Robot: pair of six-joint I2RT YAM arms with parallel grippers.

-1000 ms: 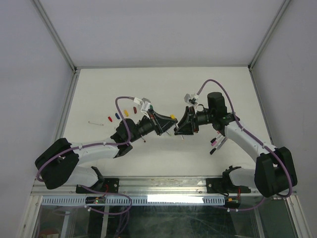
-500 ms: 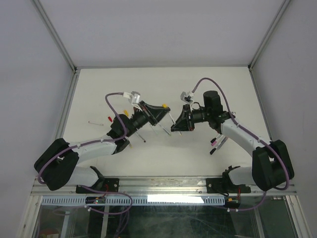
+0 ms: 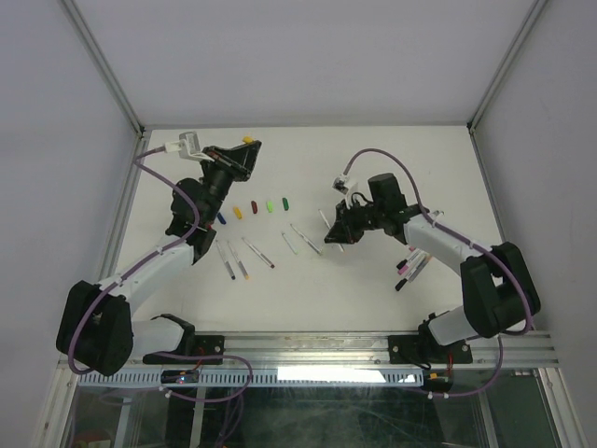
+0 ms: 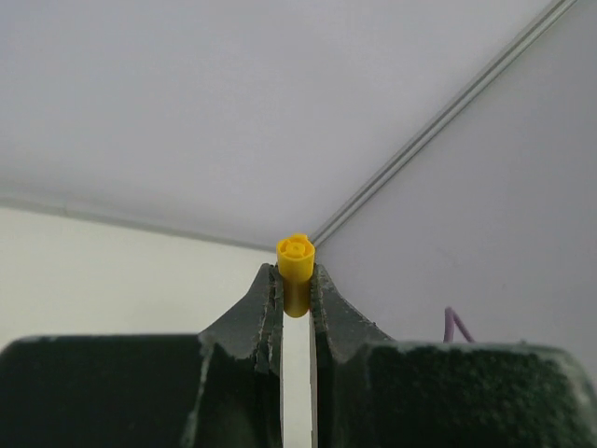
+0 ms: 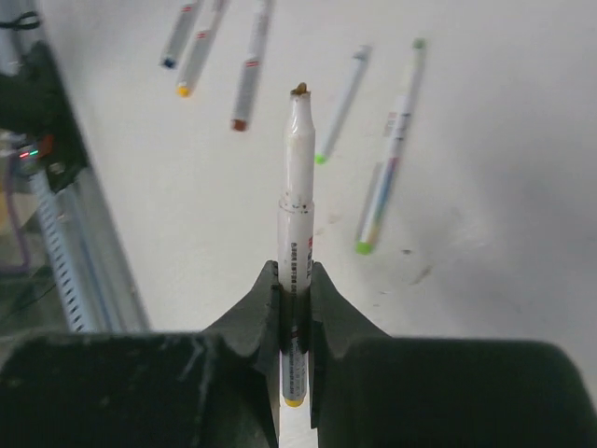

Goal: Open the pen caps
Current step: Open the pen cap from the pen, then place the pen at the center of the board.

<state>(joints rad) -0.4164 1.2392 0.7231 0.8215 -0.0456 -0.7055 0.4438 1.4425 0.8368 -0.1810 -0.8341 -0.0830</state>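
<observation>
My left gripper should go down next, tipping down, and to the right in the top view, to the clear spot past the green cap (image 3: 298, 202), where the row ends.
My left gripper (image 4: 296, 280) is shut on a yellow pen cap (image 4: 296, 259), whose closed end faces the camera. In the top view that gripper (image 3: 241, 155) is raised over the table's back left with the cap (image 3: 248, 140) at its tip. My right gripper (image 5: 296, 280) is shut on a white pen barrel (image 5: 297, 201) with its brownish tip bare. It hangs low over the table right of centre (image 3: 336, 227). Several loose caps lie in a row: blue (image 3: 221, 218), yellow (image 3: 237, 212), maroon (image 3: 254, 206) and green (image 3: 270, 204).
Several uncapped pens (image 3: 259, 253) lie scattered on the white table (image 3: 373, 159) between the arms, and in the right wrist view they lie beyond the held barrel (image 5: 387, 154). A few more pens (image 3: 408, 266) lie by the right forearm. Enclosure walls stand around the table.
The grippers were tip to tip at the centre. The left arm has swung up and away to the back left with the yellow cap, and the right gripper has kept the barrel, shifting slightly.
</observation>
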